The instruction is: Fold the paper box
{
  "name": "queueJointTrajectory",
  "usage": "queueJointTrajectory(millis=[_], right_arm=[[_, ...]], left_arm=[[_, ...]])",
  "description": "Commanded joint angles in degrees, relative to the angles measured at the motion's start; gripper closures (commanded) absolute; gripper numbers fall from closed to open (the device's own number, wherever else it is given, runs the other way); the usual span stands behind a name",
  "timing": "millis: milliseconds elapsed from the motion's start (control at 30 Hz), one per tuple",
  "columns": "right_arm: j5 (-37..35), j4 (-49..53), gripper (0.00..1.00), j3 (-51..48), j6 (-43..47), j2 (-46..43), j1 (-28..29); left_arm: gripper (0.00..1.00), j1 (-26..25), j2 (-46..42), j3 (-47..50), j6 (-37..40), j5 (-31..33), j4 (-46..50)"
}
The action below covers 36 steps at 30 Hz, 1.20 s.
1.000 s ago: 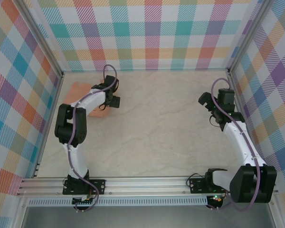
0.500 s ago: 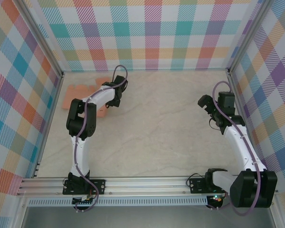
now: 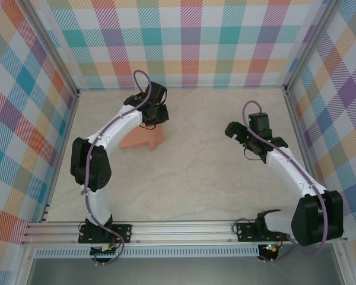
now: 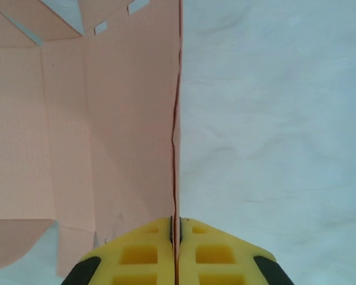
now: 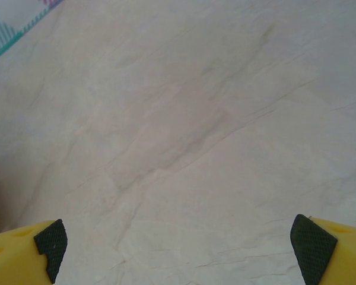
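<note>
My right gripper moves over the bare tabletop toward the sheet next, to close on the raised edge of card (image 3: 164,134), which lies across that gap from it.
The paper box (image 3: 140,139) is a flat salmon-orange card sheet with tabs and notches, held up off the table left of the middle. In the left wrist view the sheet (image 4: 107,119) spreads to the left, and its right edge runs straight into my yellow jaws. My left gripper (image 4: 175,224) is shut on that edge; from above it (image 3: 155,123) stands over the sheet's far side. My right gripper (image 3: 234,132) hovers right of the middle, apart from the sheet. Its jaws (image 5: 178,249) stand wide open over bare tabletop, with nothing between the fingertips (image 5: 50,242).
Plaid walls (image 3: 190,41) close the table at the back and both sides, with aluminium posts (image 3: 289,89) in the corners. A metal rail (image 3: 178,228) with both arm bases runs along the near edge. Bare marble-look tabletop (image 3: 196,172) lies between the two arms.
The left gripper shut on the sheet's edge and pulled it from the back-left corner to the right. The right arm swung left toward the middle, jaws still open.
</note>
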<state>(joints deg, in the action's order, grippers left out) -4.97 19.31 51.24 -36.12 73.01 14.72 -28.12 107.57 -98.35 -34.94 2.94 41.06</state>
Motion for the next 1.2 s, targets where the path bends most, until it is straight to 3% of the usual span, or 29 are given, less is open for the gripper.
queueJointTrajectory(millis=[0,33,133,267,433,500,667,933,1067,1167], right_arm=[[0.70,-2.25,0.01,1.25,1.04,2.40,2.34],[0.31,-1.88,0.01,1.24,0.40,2.88,2.42],[-0.91,-0.43,0.00,1.49,1.10,2.80,2.43],[-3.11,1.71,0.00,2.72,6.71,1.30,2.33],[5.06,4.12,0.00,6.43,16.84,3.29,1.97],[14.77,6.40,0.02,10.01,19.65,7.57,1.25],[31.30,10.68,0.25,20.12,20.29,21.93,1.19],[40.32,10.91,0.32,31.29,19.68,40.21,2.90],[45.86,7.48,0.38,34.54,18.17,47.30,3.52],[48.50,5.59,0.43,38.16,18.02,50.95,4.61]], left_arm=[[0.89,-3.18,-0.98,2.64,-18.88,-5.94,-3.59],[0.85,-4.25,-0.68,2.83,-21.36,-6.65,-4.39],[0.58,-7.11,1.04,2.22,-24.80,-7.47,-4.90],[0.46,-8.06,1.91,4.03,-27.20,-9.58,-7.81],[0.40,-5.55,-1.47,3.53,-21.03,-9.26,-7.03],[0.38,-2.71,-3.79,3.35,-16.49,-9.70,-5.75],[0.35,5.71,-9.42,6.09,-5.59,-10.54,-2.94],[0.30,15.09,-15.24,18.83,1.99,-11.09,-2.07],[0.15,16.83,-16.29,22.68,3.34,-11.94,-2.20],[0.09,17.77,-16.84,22.12,6.87,-12.81,-1.71]])
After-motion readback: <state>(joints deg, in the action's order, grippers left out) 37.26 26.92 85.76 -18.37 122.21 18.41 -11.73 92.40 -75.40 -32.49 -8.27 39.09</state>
